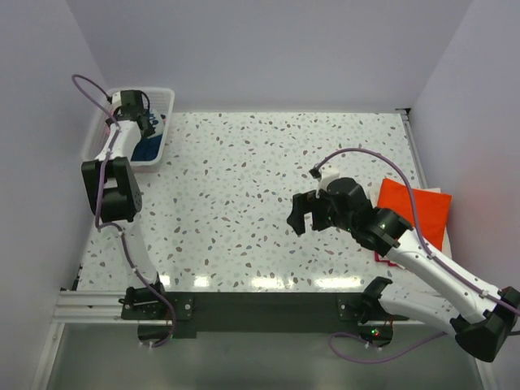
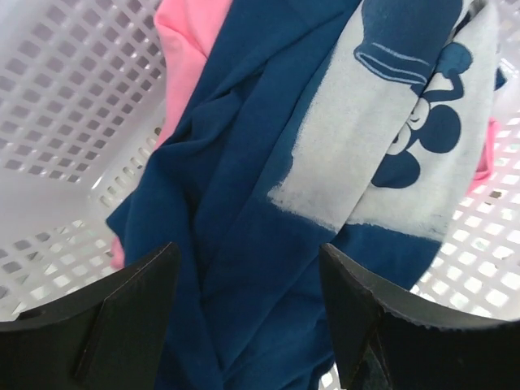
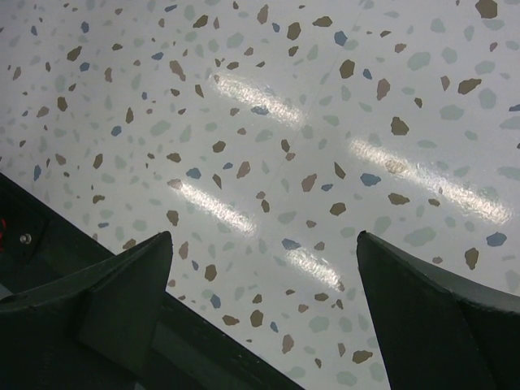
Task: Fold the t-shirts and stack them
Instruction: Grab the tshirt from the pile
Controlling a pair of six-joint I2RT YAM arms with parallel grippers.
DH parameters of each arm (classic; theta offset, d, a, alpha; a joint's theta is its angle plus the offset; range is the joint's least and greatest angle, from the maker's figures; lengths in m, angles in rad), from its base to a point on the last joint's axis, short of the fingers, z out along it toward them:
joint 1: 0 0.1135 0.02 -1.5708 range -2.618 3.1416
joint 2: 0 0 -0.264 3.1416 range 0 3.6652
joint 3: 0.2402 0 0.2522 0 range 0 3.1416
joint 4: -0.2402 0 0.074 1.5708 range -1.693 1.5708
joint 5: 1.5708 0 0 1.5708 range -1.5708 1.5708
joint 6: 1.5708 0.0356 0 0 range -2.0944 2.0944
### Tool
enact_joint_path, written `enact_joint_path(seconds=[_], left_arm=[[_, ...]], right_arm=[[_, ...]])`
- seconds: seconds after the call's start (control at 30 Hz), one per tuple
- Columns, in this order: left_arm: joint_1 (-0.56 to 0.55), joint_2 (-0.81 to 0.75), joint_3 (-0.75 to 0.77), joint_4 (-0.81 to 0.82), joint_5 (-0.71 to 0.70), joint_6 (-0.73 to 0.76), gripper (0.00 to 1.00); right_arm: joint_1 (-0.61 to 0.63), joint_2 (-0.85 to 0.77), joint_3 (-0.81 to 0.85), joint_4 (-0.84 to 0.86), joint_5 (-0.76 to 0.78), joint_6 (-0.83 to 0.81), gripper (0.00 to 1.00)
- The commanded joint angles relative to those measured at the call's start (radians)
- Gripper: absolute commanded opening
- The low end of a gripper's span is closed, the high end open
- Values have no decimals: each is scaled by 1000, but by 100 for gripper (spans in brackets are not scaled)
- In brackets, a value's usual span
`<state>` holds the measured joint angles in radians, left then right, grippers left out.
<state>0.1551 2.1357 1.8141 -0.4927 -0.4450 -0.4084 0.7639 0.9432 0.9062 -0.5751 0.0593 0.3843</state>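
The robot needs to lower its left gripper next, onto the fold of the navy t-shirt beside the pale print, and then close it.
A navy blue t-shirt (image 2: 244, 211) with a pale cartoon print (image 2: 390, 122) lies crumpled in the white lattice basket (image 1: 166, 101), on top of a pink t-shirt (image 2: 191, 49). My left gripper (image 2: 248, 268) is open just above the navy cloth, one finger on each side of a fold. In the top view the left gripper (image 1: 146, 122) reaches into the basket at the far left. An orange t-shirt (image 1: 418, 211) lies folded at the table's right edge. My right gripper (image 1: 302, 213) is open and empty above bare table, left of the orange shirt.
The speckled table (image 1: 244, 203) spans the middle. White walls close the back and both sides. The basket's lattice walls (image 2: 73, 106) surround the left gripper closely. A dark rail (image 1: 244, 305) runs along the near edge.
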Motion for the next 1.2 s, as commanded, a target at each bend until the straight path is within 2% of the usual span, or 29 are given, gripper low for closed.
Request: enact_joint_path(seconds=[0.0,0.17,0.3,0.47,0.53,0.6,0.67,0.73,1.0,1.17], left_arm=[[15,51,76,-3,-5,-9,74],[34,104,88,11,48,-30,71],[46,116,76,49,95,-33,62],[52,95,74,54,123,-44,35],[54,78,74,65,127,-37,28],[54,52,85,68,132,-30,15],[55,30,109,65,134,-21,6],[55,17,125,60,141,-17,2],[55,-111,163,88,178,-23,0],[54,-209,191,135,262,-32,0]], right_arm=[[-2,-7,-13,30,-22,2,99],[-2,3,-15,31,-33,1,99],[-2,11,-16,34,-36,1,99],[-2,6,-15,31,-30,-1,99],[-2,6,-15,32,-32,-2,99],[0,5,-15,31,-30,-1,99],[-2,6,-13,31,-33,-1,99],[0,6,-13,31,-33,-1,99],[-2,11,-13,32,-32,-4,99],[-2,22,-12,35,-30,-4,99]])
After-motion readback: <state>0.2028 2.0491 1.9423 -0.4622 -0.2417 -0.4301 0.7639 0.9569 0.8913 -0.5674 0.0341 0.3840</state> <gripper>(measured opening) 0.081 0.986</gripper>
